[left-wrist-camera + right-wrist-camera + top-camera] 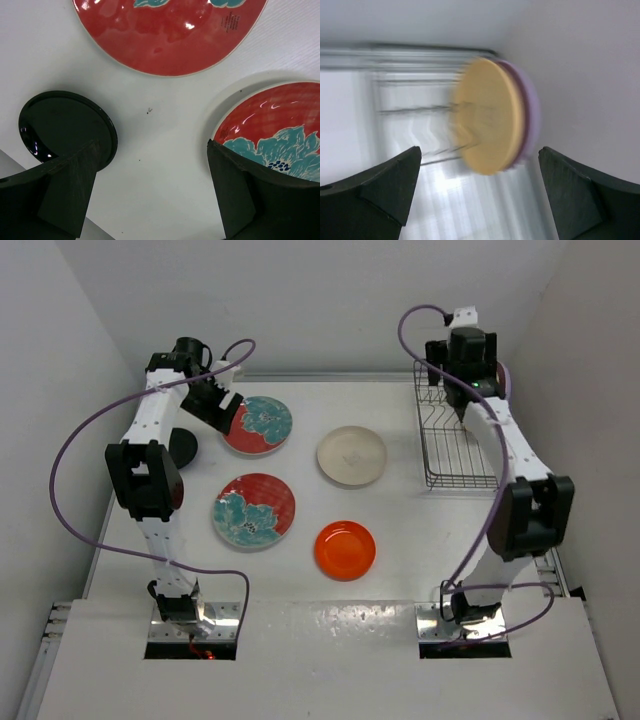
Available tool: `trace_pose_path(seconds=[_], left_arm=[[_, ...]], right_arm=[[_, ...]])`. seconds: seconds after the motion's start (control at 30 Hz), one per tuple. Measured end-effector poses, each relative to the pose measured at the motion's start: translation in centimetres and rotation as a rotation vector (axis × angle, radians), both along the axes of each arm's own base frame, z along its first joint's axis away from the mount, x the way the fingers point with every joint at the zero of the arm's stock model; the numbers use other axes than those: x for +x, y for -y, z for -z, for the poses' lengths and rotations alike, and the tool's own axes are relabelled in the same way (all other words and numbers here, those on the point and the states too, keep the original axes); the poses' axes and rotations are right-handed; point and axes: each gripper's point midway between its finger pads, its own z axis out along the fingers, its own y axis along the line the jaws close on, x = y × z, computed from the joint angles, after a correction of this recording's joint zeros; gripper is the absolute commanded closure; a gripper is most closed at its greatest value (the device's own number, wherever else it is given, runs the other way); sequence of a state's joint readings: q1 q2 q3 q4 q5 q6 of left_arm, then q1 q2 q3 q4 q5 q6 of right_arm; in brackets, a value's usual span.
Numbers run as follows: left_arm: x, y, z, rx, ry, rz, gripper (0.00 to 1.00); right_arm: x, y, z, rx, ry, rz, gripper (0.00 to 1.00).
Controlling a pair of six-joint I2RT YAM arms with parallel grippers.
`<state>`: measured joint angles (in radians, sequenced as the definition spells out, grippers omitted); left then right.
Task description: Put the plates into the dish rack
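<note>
My right gripper goes left in the top view next, toward the still unracked cream plate that lies below, and down onto its rack-side rim (383, 454).
My left gripper (226, 416) is open and empty, hovering over the bare table between the small black plate (183, 448) and the far red flowered plate (258, 425). In the left wrist view the left gripper (150, 192) has the black plate (62, 122) on its left and two red flowered plates (170, 35) (280, 125) ahead and on its right. The second red plate (253, 511), the cream plate (351, 455) and the orange plate (345, 549) lie flat. My right gripper (480, 195) is open over the dish rack (455, 440). The tan-yellow plate (487, 115) and the lavender plate (531, 107) stand upright in it, blurred.
White walls close in the table on the left, back and right. The rack stands against the right wall. The right arm (510, 460) reaches over the rack. Purple cables loop beside both arms.
</note>
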<state>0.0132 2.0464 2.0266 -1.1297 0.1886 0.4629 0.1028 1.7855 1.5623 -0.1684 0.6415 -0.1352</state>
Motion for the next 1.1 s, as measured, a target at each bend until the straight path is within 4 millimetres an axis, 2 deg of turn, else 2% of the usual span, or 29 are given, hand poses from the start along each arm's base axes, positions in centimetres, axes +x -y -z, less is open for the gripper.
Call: trace_pose_path(seconds=[0.03, 0.1, 0.17, 0.2, 0.23, 0.27, 0.33, 0.37, 0.4, 0.47, 0.53, 0.57, 0.6, 0.77, 0.87, 0.97, 1.0, 1.1], left_arm=[[0.0, 0.0, 0.0, -0.002, 0.000, 0.001, 0.08], [0.0, 0.1, 0.0, -0.004, 0.000, 0.002, 0.08], [0.0, 0.1, 0.0, -0.007, 0.001, 0.003, 0.08], [0.0, 0.2, 0.0, -0.009, 0.001, 0.004, 0.08], [0.0, 0.2, 0.0, -0.009, 0.001, 0.004, 0.08], [0.0, 0.2, 0.0, -0.011, 0.001, 0.005, 0.08], [0.0, 0.3, 0.0, -0.013, 0.001, 0.006, 0.08], [-0.1, 0.3, 0.1, -0.014, -0.001, 0.006, 0.08], [-0.2, 0.3, 0.1, -0.014, -0.004, 0.006, 0.08], [-0.5, 0.3, 0.3, -0.014, -0.013, 0.006, 0.08], [-0.8, 0.3, 0.6, -0.014, -0.023, 0.006, 0.08], [-1.0, 0.3, 0.7, -0.014, -0.028, 0.006, 0.08], [-1.1, 0.3, 0.8, -0.014, -0.031, 0.006, 0.08], [-1.1, 0.3, 0.6, -0.014, -0.028, 0.006, 0.08], [-1.1, 0.3, 0.6, -0.014, -0.028, 0.006, 0.08], [-1.1, 0.3, 0.6, -0.014, -0.027, 0.006, 0.07], [-1.1, 0.3, 0.6, -0.015, -0.027, 0.007, 0.07], [-1.1, 0.3, 0.6, -0.013, -0.027, 0.006, 0.07]], right_arm=[[0.0, -1.5, -0.8, 0.086, 0.028, -0.078, 0.01], [-0.3, -6.0, -2.0, 0.297, 0.071, -0.279, 0.01], [-1.0, -10.4, -1.5, 0.477, 0.063, -0.420, 0.01], [-1.3, -12.5, -0.3, 0.546, 0.031, -0.464, 0.02], [-1.5, -14.2, 1.3, 0.604, -0.010, -0.481, 0.12], [-1.7, -16.4, 3.7, 0.683, -0.073, -0.489, 0.21], [-2.4, -19.1, 8.6, 0.791, -0.189, -0.448, 0.40], [-3.1, -20.1, 11.6, 0.838, -0.261, -0.403, 0.41], [-4.1, -20.6, 14.4, 0.874, -0.325, -0.342, 0.42], [-6.3, -20.3, 18.8, 0.889, -0.425, -0.219, 0.42], [-8.0, -19.7, 21.2, 0.876, -0.479, -0.126, 0.37], [-8.5, -19.4, 21.6, 0.866, -0.487, -0.092, 0.31], [-8.5, -19.2, 21.7, 0.858, -0.481, -0.067, 0.29], [-7.4, -18.7, 21.6, 0.852, -0.428, 0.027, 0.29], [-7.6, -18.5, 23.2, 0.850, -0.446, 0.078, 0.31], [-8.2, -18.2, 26.1, 0.842, -0.503, 0.127, 0.45], [-7.8, -18.2, 26.0, 0.844, -0.499, 0.134, 0.57], [-7.0, -18.6, 25.6, 0.861, -0.480, 0.123, 0.82]])
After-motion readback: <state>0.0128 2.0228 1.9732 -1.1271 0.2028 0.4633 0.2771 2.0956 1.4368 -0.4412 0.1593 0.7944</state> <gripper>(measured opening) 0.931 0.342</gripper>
